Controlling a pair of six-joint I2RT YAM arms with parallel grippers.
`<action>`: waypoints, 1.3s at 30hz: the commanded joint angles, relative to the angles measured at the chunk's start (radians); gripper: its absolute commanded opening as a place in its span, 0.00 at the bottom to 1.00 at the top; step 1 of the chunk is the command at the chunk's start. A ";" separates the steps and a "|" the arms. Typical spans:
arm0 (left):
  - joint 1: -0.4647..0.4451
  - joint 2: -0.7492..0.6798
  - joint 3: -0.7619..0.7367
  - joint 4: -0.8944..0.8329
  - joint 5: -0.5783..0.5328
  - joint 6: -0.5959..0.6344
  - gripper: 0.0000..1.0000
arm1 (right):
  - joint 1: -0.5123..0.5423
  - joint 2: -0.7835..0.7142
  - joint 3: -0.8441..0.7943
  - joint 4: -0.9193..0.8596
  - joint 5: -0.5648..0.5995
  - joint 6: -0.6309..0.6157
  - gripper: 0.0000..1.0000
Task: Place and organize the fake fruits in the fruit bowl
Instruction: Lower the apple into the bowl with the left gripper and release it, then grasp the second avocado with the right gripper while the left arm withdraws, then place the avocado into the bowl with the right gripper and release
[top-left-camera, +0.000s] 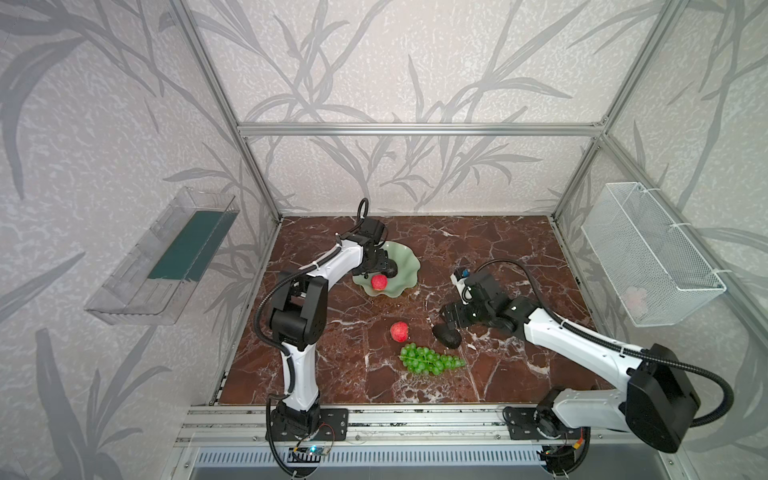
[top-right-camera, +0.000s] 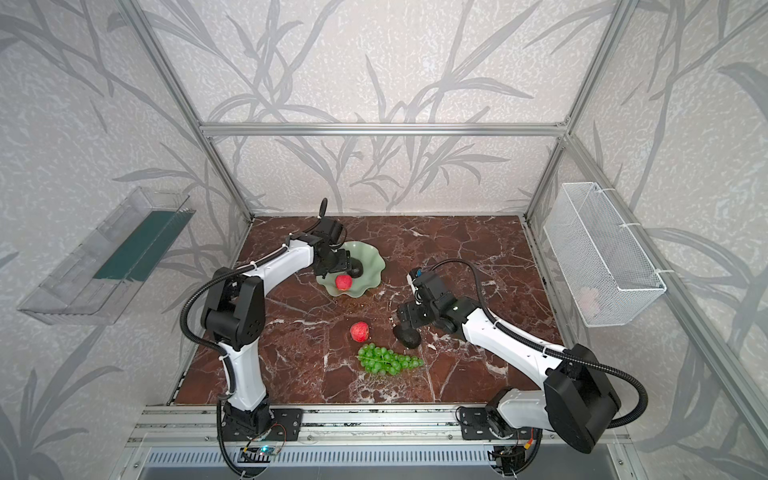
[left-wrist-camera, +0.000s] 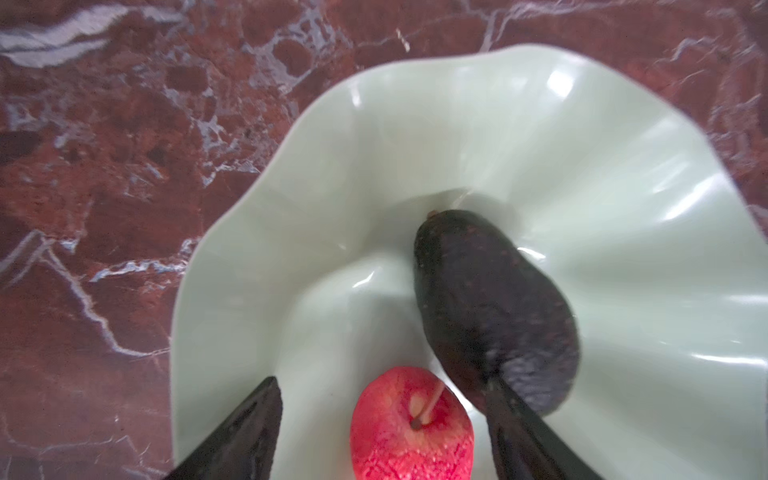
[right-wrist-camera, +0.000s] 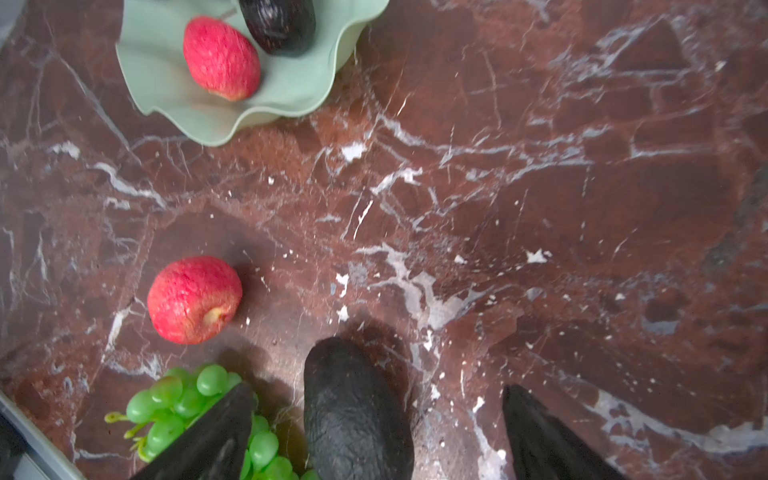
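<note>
The second avocado's middle (top-left-camera: 447, 336) (right-wrist-camera: 357, 420) is below and back. Next, my right gripper moves down and back, its open fingers passing either side of the avocado's middle.
The pale green fruit bowl (top-left-camera: 405, 266) (left-wrist-camera: 291, 208) stands at the back left of the marble table. In it lie a red fruit (top-left-camera: 379, 282) (left-wrist-camera: 411, 424) and a dark avocado (top-left-camera: 390, 270) (left-wrist-camera: 494, 299). My left gripper (left-wrist-camera: 383, 381) hangs over the bowl, open, with the red fruit lying free between its fingers. On the table lie a second red fruit (top-left-camera: 399, 331) (right-wrist-camera: 194, 299), a second avocado (top-left-camera: 447, 336) (right-wrist-camera: 357, 411) and green grapes (top-left-camera: 430, 360) (right-wrist-camera: 178, 403). My right gripper (right-wrist-camera: 377, 387) is open and straddles this avocado with gaps on both sides.
A clear plastic tray (top-left-camera: 166, 257) hangs on the left wall and a white wire basket (top-left-camera: 652, 253) on the right wall. Aluminium frame posts stand at the table's corners, and a metal rail (top-left-camera: 415, 419) runs along the front edge.
</note>
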 joint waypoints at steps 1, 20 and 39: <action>0.005 -0.146 -0.013 0.028 -0.010 -0.022 0.80 | 0.042 0.011 -0.031 -0.059 0.021 0.018 0.93; 0.043 -0.953 -0.617 0.302 -0.323 -0.057 0.95 | 0.126 0.164 -0.032 -0.005 0.093 0.054 0.70; 0.121 -1.145 -0.793 0.212 -0.365 -0.157 0.96 | 0.124 0.307 0.453 -0.005 0.234 -0.175 0.50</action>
